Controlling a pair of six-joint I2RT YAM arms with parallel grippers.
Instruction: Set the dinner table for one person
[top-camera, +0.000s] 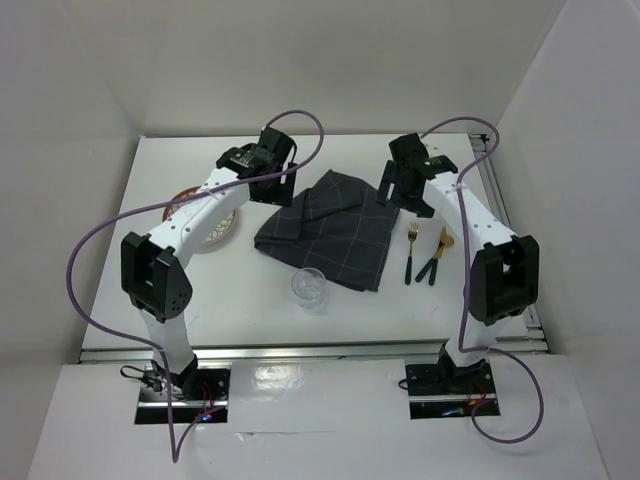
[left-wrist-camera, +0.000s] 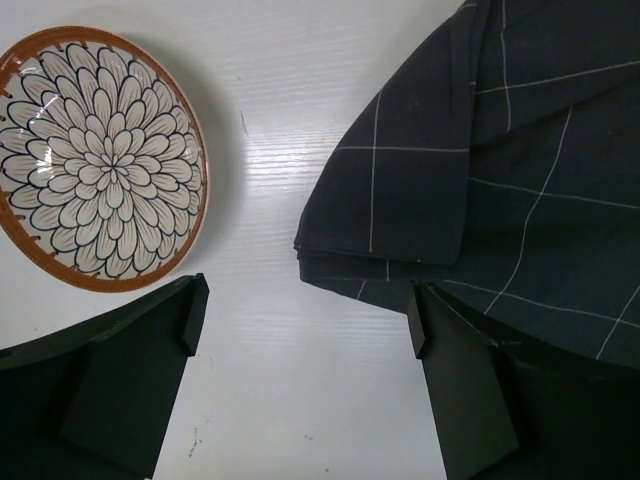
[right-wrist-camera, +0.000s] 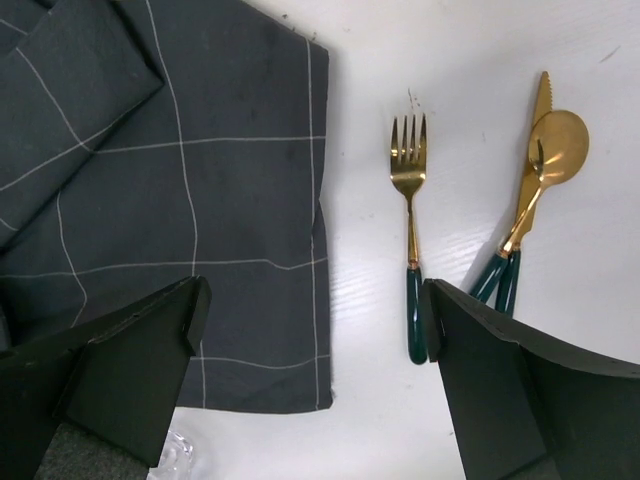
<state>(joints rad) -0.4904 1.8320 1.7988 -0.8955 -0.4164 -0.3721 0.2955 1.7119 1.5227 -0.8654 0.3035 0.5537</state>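
Note:
My left gripper moves down and to its right in the top view next, onto the loose near edge of the cloth's folded-over flap, which lies that way.
The dinner table (top-camera: 240, 300) is a white top with a metal rail at its near edge. A crumpled dark grey checked cloth (top-camera: 325, 230) lies at its middle. A flower-patterned plate with an orange rim (top-camera: 205, 228) sits at the left, partly under my left arm. A clear glass (top-camera: 309, 287) stands near the cloth's front edge. A gold fork (top-camera: 411, 252), then a knife and spoon (top-camera: 437, 257), all with green handles, lie to the right. My left gripper (left-wrist-camera: 303, 315) is open and empty over bare table between the plate (left-wrist-camera: 100, 150) and the cloth (left-wrist-camera: 480, 150). My right gripper (right-wrist-camera: 313, 320) is open and empty above the cloth's right edge (right-wrist-camera: 200, 200), beside the fork (right-wrist-camera: 409, 200).
White walls close in the table at the back and both sides. A metal rail (top-camera: 495, 190) runs along the right edge. The knife and spoon (right-wrist-camera: 530, 190) lie crossed over each other. The glass rim (right-wrist-camera: 175, 462) shows at the bottom of the right wrist view.

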